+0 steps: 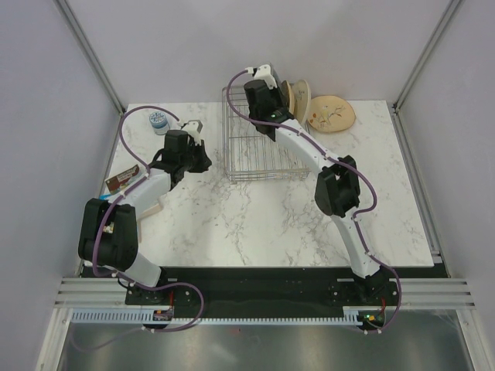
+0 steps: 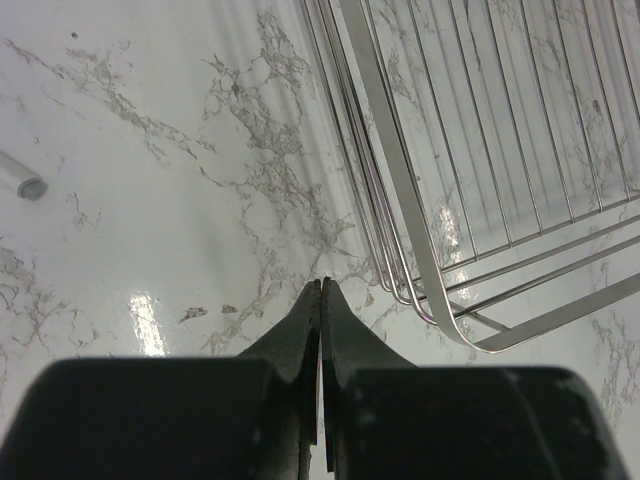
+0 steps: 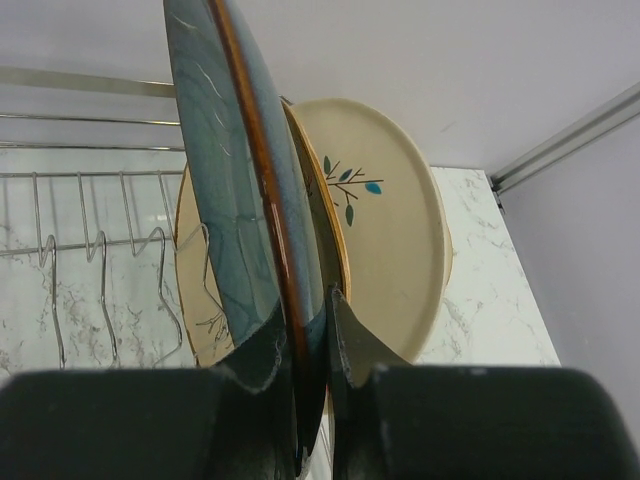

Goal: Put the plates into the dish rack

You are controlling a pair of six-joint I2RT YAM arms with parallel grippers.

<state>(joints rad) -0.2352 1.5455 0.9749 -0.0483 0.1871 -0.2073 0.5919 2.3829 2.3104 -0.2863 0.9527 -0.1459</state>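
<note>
I should move my right gripper toward the rack's empty wires and then lower the held plate into the rack, because cream plates stand close beside the held plate.
My right gripper is shut on the rim of the dark teal-grey plate, held upright and edge-on. In the top view this gripper is over the far right corner of the wire dish rack. Right behind the held plate stand cream plates, one with a leaf sprig and one partly hidden. They show on edge in the top view. Another cream plate lies flat on the table. I cannot pick out the half-blue plate. My left gripper is shut and empty, low by the rack's corner.
A small blue-and-white object sits at the far left of the marble table. A brown packet lies at the left edge. A white tube end lies left of my left gripper. Rack tines stand left of the held plate.
</note>
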